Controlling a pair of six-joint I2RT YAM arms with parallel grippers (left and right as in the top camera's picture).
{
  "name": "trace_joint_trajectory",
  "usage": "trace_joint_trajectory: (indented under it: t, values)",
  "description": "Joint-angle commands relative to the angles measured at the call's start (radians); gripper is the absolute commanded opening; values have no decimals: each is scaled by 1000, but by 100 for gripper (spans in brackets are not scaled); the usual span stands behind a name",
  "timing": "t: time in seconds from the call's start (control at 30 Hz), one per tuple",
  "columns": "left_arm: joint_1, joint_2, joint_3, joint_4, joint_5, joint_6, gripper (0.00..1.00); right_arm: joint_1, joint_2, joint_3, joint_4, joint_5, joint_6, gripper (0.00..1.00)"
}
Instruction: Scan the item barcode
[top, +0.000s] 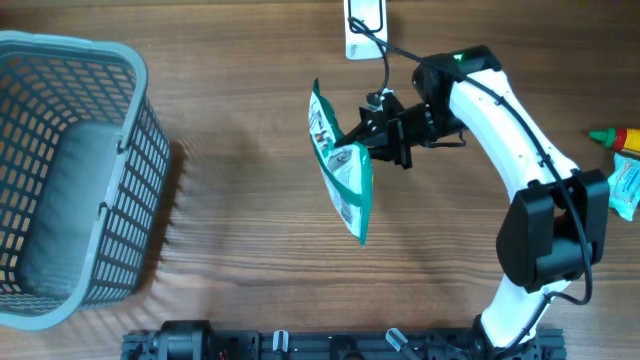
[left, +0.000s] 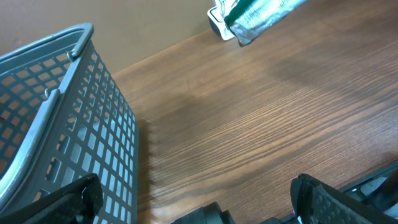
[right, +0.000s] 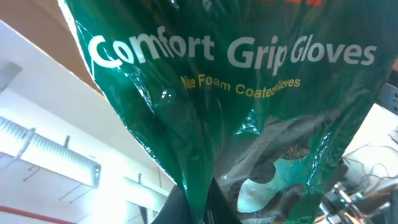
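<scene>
I will turn my right gripper next and lower it toward the bare tabletop short of the scanner to let the packet go flat, because the packet is hanging edge-on there.
The item is a green plastic packet of gloves, held in the air over the middle of the table, edge-on and hanging down. My right gripper is shut on its upper edge. In the right wrist view the packet fills the frame and its pinched edge runs down between my right gripper's fingers. I cannot make out a barcode. The white scanner stands at the table's far edge, just beyond the packet. My left gripper stands open and empty high over the table beside the basket, with the packet far ahead.
A grey mesh basket with a handle stands at the left, and its wall is close to my left fingers. A yellow bottle with a green cap and a teal packet lie at the right edge.
</scene>
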Motion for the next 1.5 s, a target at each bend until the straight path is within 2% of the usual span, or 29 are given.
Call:
trace_joint_trajectory:
  t: [0.0, 0.27, 0.4, 0.47, 0.57, 0.63, 0.67, 0.77, 0.83, 0.97, 1.03, 1.17, 1.27, 1.3, 1.33, 1.37, 1.47]
  values:
    - [-3, -3, 0, 2, -2, 5, 100, -10, 11, 6, 1, -55, -25, 4]
    - [-3, -3, 0, 2, -2, 5, 100, -22, 11, 6, 1, -35, -72, 4]
    - [-3, -3, 0, 2, -2, 5, 100, -85, 2, 6, 1, -27, -98, 4]
    - [-3, -3, 0, 2, -2, 5, 100, -118, 2, 6, 4, -13, -154, 4]
    - [-3, -3, 0, 3, -2, 5, 100, -134, 2, 6, 92, 191, -325, 4]
    - [-3, -3, 0, 2, -2, 5, 100, -115, 2, 5, 160, 482, -378, 4]
    - [-3, -3, 0, 2, -2, 5, 100, -91, 2, 2, 205, 712, -345, 4]
    - [-3, -3, 0, 2, -2, 5, 100, -19, 3, -14, 331, 1019, -180, 4]
    - [-3, -3, 0, 3, -2, 5, 100, 40, 6, -17, 425, 1094, -175, 7]
    - [-3, -3, 0, 2, -2, 5, 100, 142, 12, -17, 558, 1286, -183, 4]
    - [-3, -3, 0, 2, -2, 5, 100, 175, 13, -17, 584, 1355, -127, 5]
    - [-3, -3, 0, 2, -2, 5, 100, 255, 13, -82, 726, 1354, -247, 5]
    - [-3, -3, 0, 2, -2, 5, 100, 292, 13, -133, 799, 1354, -249, 18]
    - [-3, -3, 0, 2, -2, 5, 100, 302, 13, -151, 815, 1354, -249, 33]
    - [-3, -3, 0, 2, -2, 5, 100, 307, 13, -166, 831, 1355, -249, 71]
    - [-3, -3, 0, 2, -2, 5, 100, 308, 13, -172, 841, 1357, -249, 97]
    - [-3, -3, 0, 2, -2, 5, 100, 308, 13, -172, 864, 1395, -244, 100]
